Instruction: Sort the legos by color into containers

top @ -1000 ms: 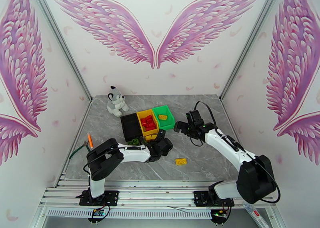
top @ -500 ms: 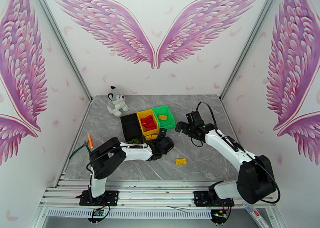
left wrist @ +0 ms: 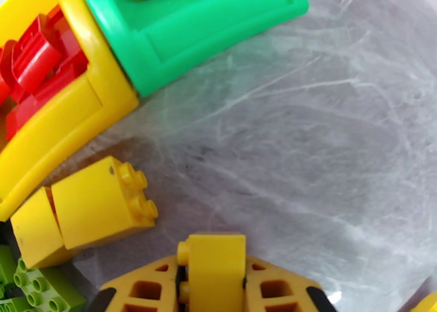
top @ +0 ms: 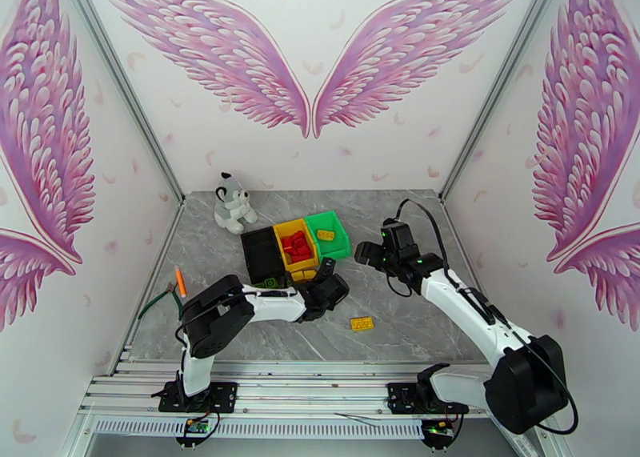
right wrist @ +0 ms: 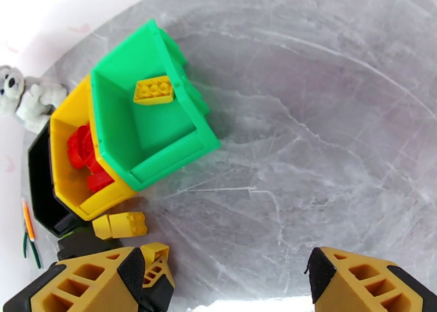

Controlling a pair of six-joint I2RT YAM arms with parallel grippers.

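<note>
I should move my left gripper up and outward over the inside of the green bin (top: 339,233) to release the yellow lego, as a yellow one already lies there.
The black bin (top: 258,252), yellow bin (top: 282,231) and green bin (top: 339,233) stand side by side at mid-table. Red legos (top: 298,245) fill the yellow bin, and one yellow lego (right wrist: 154,90) lies in the green bin. Just in front of the yellow bin, my left gripper (top: 326,274) is shut on a yellow lego (left wrist: 216,253). Two more yellow legos (left wrist: 93,209) lie beside it, with green legos (left wrist: 33,294) further left. Another yellow lego (top: 362,322) lies alone on the table. My right gripper (top: 370,252) hovers open and empty to the right of the green bin.
A grey-white plush toy (top: 233,202) sits at the back left. An orange pen (top: 181,282) lies by the table's left edge. Bare grey marble table (top: 400,322) stretches in front of and to the right of the bins.
My left gripper has shut on the yellow lego in front of the yellow bin. The right arm has drifted a little right, away from the green bin, its jaws slightly narrower.
</note>
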